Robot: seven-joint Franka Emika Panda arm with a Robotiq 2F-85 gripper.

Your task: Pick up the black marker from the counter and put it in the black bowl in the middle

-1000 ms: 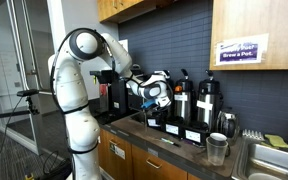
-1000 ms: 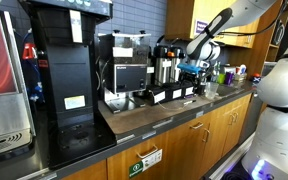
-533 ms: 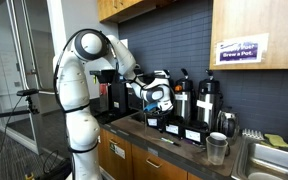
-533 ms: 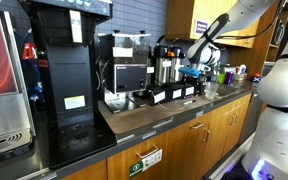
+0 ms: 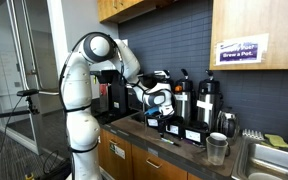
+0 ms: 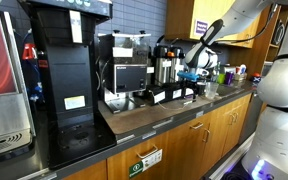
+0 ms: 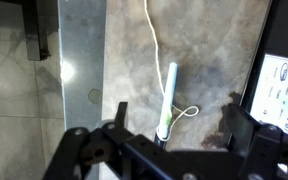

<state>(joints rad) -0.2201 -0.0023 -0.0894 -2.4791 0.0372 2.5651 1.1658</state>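
Observation:
The marker's green part (image 5: 170, 141) (image 7: 164, 129) lies below my gripper, lined up between its open fingers, so I should lower around it and close across the marker's slim body.
A slim marker (image 7: 169, 95) with a white and green body and a dark lower end lies on the dark grey counter (image 7: 199, 50), with a thin white cord looped at it. My gripper (image 7: 179, 122) is open above it; the marker's lower end lies between the two dark fingers. In both exterior views the gripper (image 5: 156, 100) (image 6: 191, 72) hangs over the counter (image 5: 144, 133) (image 6: 149, 112) in front of the coffee dispensers. No black bowl shows in any view.
Tall steel coffee dispensers (image 5: 206, 100) stand on labelled stands (image 7: 284, 85) along the wall. A clear cup (image 5: 216, 148) stands near the steel sink (image 5: 274, 162). Large coffee machines (image 6: 69, 70) fill one end. The counter's front edge (image 7: 82, 60) runs beside the marker.
The arm's upper joints have shifted sideways and the gripper has come down slightly toward the counter. The marker has not moved.

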